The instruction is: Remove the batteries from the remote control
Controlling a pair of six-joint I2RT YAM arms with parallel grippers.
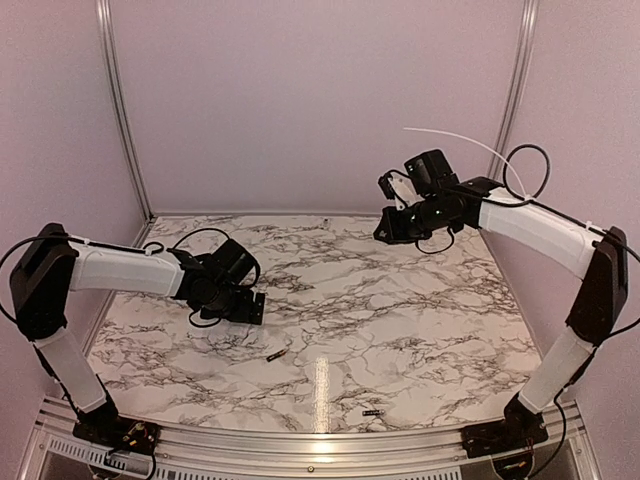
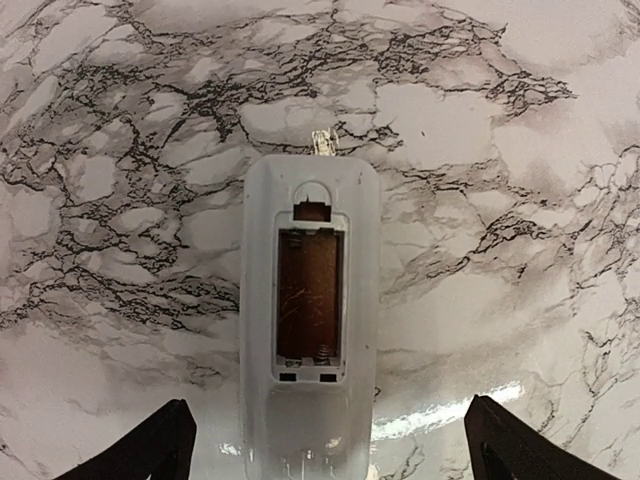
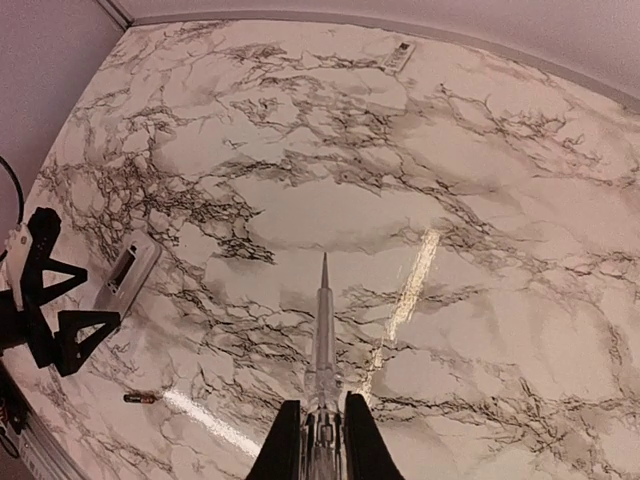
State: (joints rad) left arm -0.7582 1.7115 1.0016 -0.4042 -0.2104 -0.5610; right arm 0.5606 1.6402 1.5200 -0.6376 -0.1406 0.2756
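Observation:
Bare marble table lies below my right gripper, so next I will move that gripper almost straight down to release the pointed tool (image 3: 322, 330).
The white remote control (image 2: 308, 300) lies back-up on the marble table. Its battery recess is open and holds no batteries; a spring shows at its near end. The remote also shows in the right wrist view (image 3: 125, 272). My left gripper (image 2: 330, 440) is open, with a finger on each side of the remote's near end, not touching it; from above it sits at the left (image 1: 258, 305). One battery (image 1: 277, 355) lies on the table just right of and nearer than that gripper, also seen from the right wrist (image 3: 140, 397). My right gripper (image 3: 322, 430) is raised at the back right (image 1: 398, 190), shut on a slim clear pointed tool (image 3: 322, 330).
A small dark slim thing (image 1: 372, 412) lies near the table's front edge; I cannot tell what it is. A small label-like piece (image 3: 403, 52) lies at the back edge. Walls close the back and both sides.

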